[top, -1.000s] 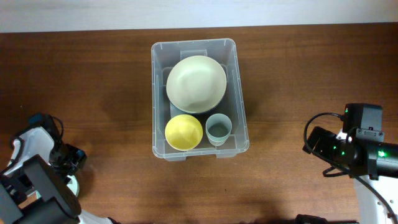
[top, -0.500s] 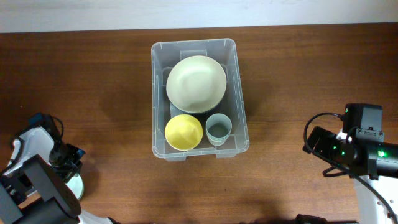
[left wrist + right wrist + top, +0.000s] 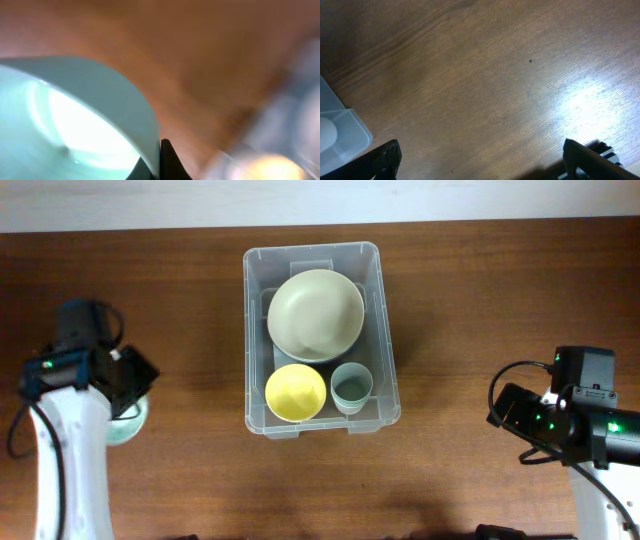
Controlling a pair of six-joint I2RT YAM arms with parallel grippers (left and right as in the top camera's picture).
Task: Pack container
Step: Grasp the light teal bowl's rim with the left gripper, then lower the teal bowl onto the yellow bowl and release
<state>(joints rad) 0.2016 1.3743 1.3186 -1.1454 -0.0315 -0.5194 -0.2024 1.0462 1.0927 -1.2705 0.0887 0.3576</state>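
Note:
My left gripper will next move the mint bowl to the right in the overhead view, lower it into the yellow bowl [image 3: 295, 392] [image 3: 270, 168] and let it go, because that bowl is empty.
The container [image 3: 255, 330], a large clear bin, stands mid-table and holds a big pale green bowl [image 3: 315, 314], a yellow bowl [image 3: 295, 392] and a grey-blue cup [image 3: 351, 386]. Left of it, my left gripper [image 3: 133, 392] is shut on the rim of a pale mint bowl [image 3: 124, 427]. The left wrist view is blurred: the mint bowl [image 3: 75, 115] fills its left side, with the rim pinched between my fingertips [image 3: 159, 161]. My right gripper [image 3: 482, 160] stands open over bare wood, far right of the container [image 3: 340, 131], whose corner shows at the frame edge.
The right arm [image 3: 560, 415] rests near the table's right edge. A pale wall strip [image 3: 320, 200] borders the table's far side. Brown wood separates the left arm [image 3: 70, 440] from the container.
My left gripper has shut on the mint bowl's rim, and the left arm has swung up from the lower-left corner, carrying the bowl away from the front edge. The right arm has not moved.

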